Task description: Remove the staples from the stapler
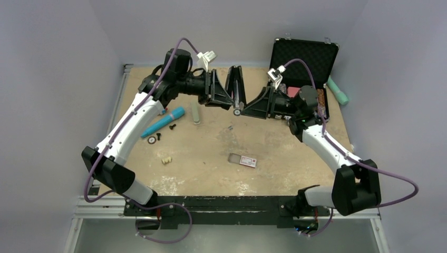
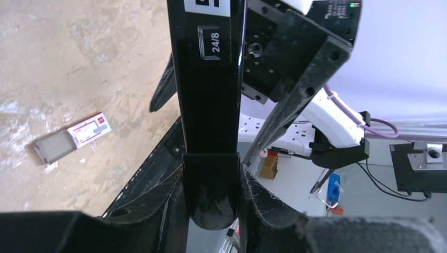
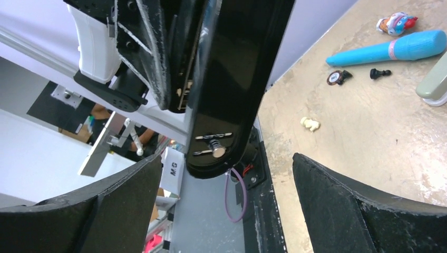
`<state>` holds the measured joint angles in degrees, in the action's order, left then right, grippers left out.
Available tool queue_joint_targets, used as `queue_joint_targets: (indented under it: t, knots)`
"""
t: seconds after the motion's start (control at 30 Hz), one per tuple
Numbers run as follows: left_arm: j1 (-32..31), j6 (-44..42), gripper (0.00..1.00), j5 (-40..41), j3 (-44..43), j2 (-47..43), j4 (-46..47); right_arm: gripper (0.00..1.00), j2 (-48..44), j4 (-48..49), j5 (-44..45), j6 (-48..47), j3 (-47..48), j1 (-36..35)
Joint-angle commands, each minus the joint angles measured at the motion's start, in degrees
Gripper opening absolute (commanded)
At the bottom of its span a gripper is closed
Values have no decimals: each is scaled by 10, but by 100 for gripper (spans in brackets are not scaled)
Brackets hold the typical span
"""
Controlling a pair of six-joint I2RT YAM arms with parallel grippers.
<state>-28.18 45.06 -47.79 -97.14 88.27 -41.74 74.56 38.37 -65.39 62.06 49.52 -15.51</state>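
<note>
My right gripper moves farther toward my left gripper next, then closes on the spring end of the stapler's base.
A black stapler [image 1: 235,87], marked 24/8 in the left wrist view [image 2: 211,79], is held in the air above the table's far middle, and its two halves look spread in a narrow V. My left gripper [image 1: 220,90] is shut on one end of it [image 2: 211,182]. My right gripper [image 1: 252,108] is open. In the right wrist view the stapler's other end [image 3: 232,79], with a small spring showing, hangs between my right gripper's [image 3: 226,158] spread fingers, a clear gap on each side. No loose staples show.
A small red and white staple box [image 1: 244,160] with a grey tray lies mid-table. A blue tube [image 1: 163,121], a pale green item [image 1: 196,113], a round printed disc [image 1: 152,139] and small bits lie left. An open black case [image 1: 304,63] stands at the back right.
</note>
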Motion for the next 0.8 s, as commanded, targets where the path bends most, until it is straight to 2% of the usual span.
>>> queue_joint_targets:
  t: [0.0,0.13,0.4,0.6,0.77]
  knots:
    - [2,32,0,-51,-6,-8,115,98,9,64,-15,31,31,-8]
    - [2,33,0,-60,0,-7,125,97,12,100,-15,56,36,-10]
    - [1,50,0,-88,20,-13,176,91,23,248,-35,170,41,-10]
    - [2,64,0,-109,19,-15,211,76,34,280,-47,198,53,-13]
    - [1,66,0,-112,23,-20,224,74,39,280,-40,201,56,-16]
